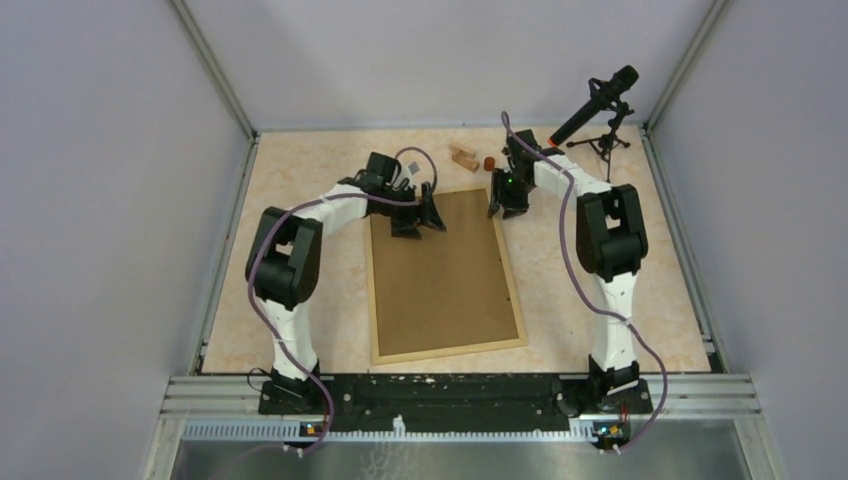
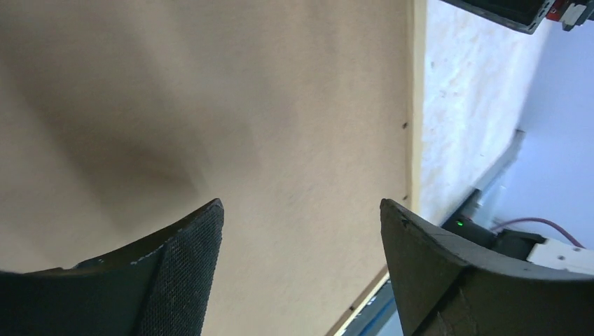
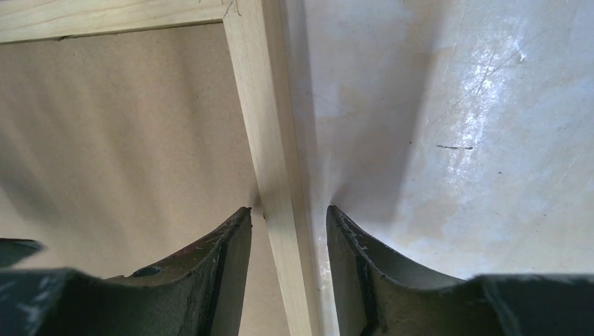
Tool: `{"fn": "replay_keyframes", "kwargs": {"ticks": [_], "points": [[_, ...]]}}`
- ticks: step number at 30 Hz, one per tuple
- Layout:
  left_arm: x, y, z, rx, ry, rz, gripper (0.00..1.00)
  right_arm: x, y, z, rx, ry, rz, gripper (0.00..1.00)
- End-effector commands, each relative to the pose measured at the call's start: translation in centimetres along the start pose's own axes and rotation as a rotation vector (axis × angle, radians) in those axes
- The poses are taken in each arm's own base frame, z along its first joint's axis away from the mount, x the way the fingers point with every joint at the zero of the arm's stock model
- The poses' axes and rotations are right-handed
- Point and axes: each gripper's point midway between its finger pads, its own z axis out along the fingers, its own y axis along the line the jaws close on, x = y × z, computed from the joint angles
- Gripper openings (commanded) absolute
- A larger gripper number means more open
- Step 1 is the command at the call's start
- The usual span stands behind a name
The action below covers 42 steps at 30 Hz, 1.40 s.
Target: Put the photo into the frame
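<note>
My left gripper needs to go sideways off the board next and down onto the frame's side bar, because that bar is below and to the left in the top view.
The frame lies flat on the table, back up, its brown backing board filling it. The photo is hidden. My left gripper hovers over the board's far left part, open, with only board between its fingers and the pale rail off to the right. My right gripper is at the frame's far right corner. In the right wrist view it is open and straddles the light-wood rail, with a gap showing on the right side.
Small wooden blocks and a small reddish-brown piece lie at the back of the table, just beyond the frame. A microphone on a tripod stands at the back right. Metal rails and grey walls bound the table.
</note>
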Motion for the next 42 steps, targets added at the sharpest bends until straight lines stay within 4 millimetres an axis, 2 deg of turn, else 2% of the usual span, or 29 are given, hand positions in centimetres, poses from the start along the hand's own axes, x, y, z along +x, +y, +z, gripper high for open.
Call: {"fn": "replay_keyframes", "kwargs": {"ticks": [1,4,7,10,13,19,23,29,31,33,42], "points": [[-2.5,3.2,-8.6,-0.238,-0.165,0.079,0.85,2.1,-0.8,-0.5,-0.051,0.066,-0.002,0.45],[-1.0,7.3,-12.3,-0.407,-0.192,0.059,0.81,0.9,-1.4,-2.5,-0.053,0.032,-0.008,0.45],[0.5,9.7,-13.6,-0.496,-0.196,0.049,0.72,0.4,-2.0,-3.0,-0.022,0.02,-0.018,0.44],[1.3,10.0,-13.3,-0.491,-0.182,0.029,0.66,0.6,-2.1,-2.6,-0.016,0.033,-0.019,0.44],[2.2,11.0,-12.6,-0.502,-0.158,0.009,0.64,0.7,-2.5,-2.4,0.0,0.036,-0.018,0.43],[4.1,13.2,-10.9,-0.52,-0.086,-0.009,0.51,0.3,-3.1,-2.9,0.043,0.012,-0.028,0.42],[4.1,13.7,-10.6,-0.533,-0.08,-0.013,0.42,-0.1,-3.2,-3.1,0.064,0.004,-0.034,0.42],[4.5,14.5,-9.7,-0.53,-0.049,-0.039,0.36,-0.4,-3.4,-3.2,0.106,-0.007,-0.053,0.41],[4.6,14.8,-9.5,-0.541,-0.039,-0.044,0.3,-0.5,-3.5,-3.3,0.113,-0.013,-0.054,0.41],[4.8,15.1,-9.6,-0.556,-0.034,-0.042,0.23,-0.6,-3.4,-3.4,0.114,-0.017,-0.054,0.41],[5.1,15.6,-10.0,-0.582,-0.031,-0.043,0.09,-1.2,-4.1,-3.1,0.136,-0.017,-0.031,0.41]]}}
